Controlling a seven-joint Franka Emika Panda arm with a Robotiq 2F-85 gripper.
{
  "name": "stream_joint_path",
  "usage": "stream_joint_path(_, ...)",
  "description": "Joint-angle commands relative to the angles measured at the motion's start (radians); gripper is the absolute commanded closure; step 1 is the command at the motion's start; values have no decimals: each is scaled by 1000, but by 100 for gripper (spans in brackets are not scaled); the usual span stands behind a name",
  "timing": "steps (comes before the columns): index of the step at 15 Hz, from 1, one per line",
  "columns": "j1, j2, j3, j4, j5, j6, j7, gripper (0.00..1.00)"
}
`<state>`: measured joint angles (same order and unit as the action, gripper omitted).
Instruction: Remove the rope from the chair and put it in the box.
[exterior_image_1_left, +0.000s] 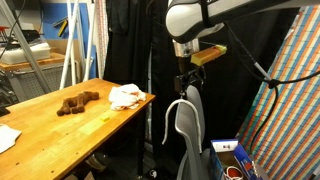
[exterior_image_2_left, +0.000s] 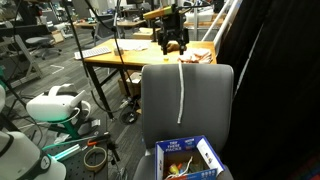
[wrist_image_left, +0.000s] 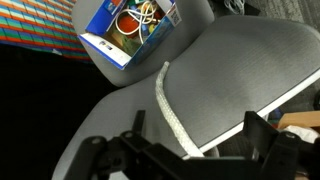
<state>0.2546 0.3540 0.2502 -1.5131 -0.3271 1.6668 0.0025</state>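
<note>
The rope's bend (exterior_image_2_left: 181, 66) over the top edge of the chair's backrest is below my gripper and slightly to the side, so I will lower my gripper and move it over that bend.
A white rope (exterior_image_2_left: 181, 95) hangs down the middle of the grey chair's backrest (exterior_image_2_left: 205, 105) from its top edge. It also shows in an exterior view (exterior_image_1_left: 172, 112) and in the wrist view (wrist_image_left: 165, 98). A blue open box (exterior_image_2_left: 186, 158) with small items inside sits on the chair seat, and shows in the wrist view (wrist_image_left: 128, 27) too. My gripper (exterior_image_2_left: 173, 44) hovers just above the top of the backrest, nearly over the rope's bend. In the wrist view the gripper (wrist_image_left: 196, 135) is open, with the rope still below its fingers.
A wooden table (exterior_image_1_left: 60, 122) next to the chair carries a brown toy (exterior_image_1_left: 76, 102) and a white cloth (exterior_image_1_left: 126, 96). A striped colourful cloth (exterior_image_1_left: 290, 100) hangs beside the chair. White equipment (exterior_image_2_left: 55, 105) stands nearby.
</note>
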Motion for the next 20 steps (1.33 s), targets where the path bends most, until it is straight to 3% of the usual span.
stream_joint_path(1, 38, 107, -44, 184, -36, -93, -52, 0)
stream_joint_path(5, 45, 162, -68, 259, -11, -183, -85, 0)
stream_joint_path(11, 46, 195, -74, 243, -16, -243, -117, 0)
stream_joint_path(19, 10, 202, -38, 189, 125, -13, -223, 0)
stream_joint_path(20, 9, 202, -37, 187, 142, -5, -239, 7)
